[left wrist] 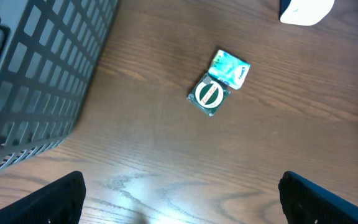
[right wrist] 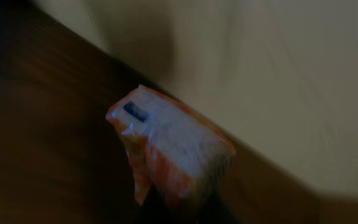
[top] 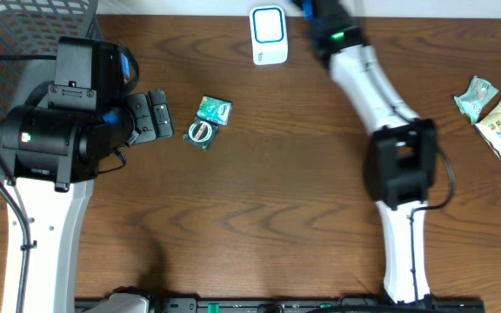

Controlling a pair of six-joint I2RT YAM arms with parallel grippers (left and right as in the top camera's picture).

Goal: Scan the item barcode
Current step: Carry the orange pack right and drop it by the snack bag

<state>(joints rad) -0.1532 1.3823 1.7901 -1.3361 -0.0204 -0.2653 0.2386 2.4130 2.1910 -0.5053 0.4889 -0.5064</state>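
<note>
My right gripper swings across and back over the snack packets next, which lie grouped to its right in the overhead view, and releases the packet there.
An orange and white snack packet point(right wrist: 166, 146), blurred, fills the middle of the right wrist view, and my right gripper point(right wrist: 185, 208) is shut on its lower end. It hangs over the table's far edge, with a pale wall behind. Overhead, the right arm reaches to the top edge just right of the white scanner with a blue outline point(top: 268, 35); its fingers and the packet are cut off there. My left gripper point(top: 165, 116) stands open and empty at the left, just left of two small green packets point(top: 209, 122). They lie well ahead of the left gripper point(left wrist: 185, 208) in its wrist view.
A grey plastic basket point(top: 24, 35) stands at the far left corner, close beside the left arm, and its wall point(left wrist: 36, 74) fills the left wrist view's left side. Two snack packets point(top: 498, 109) lie at the right edge. The scanner's corner point(left wrist: 306, 9) shows top right.
</note>
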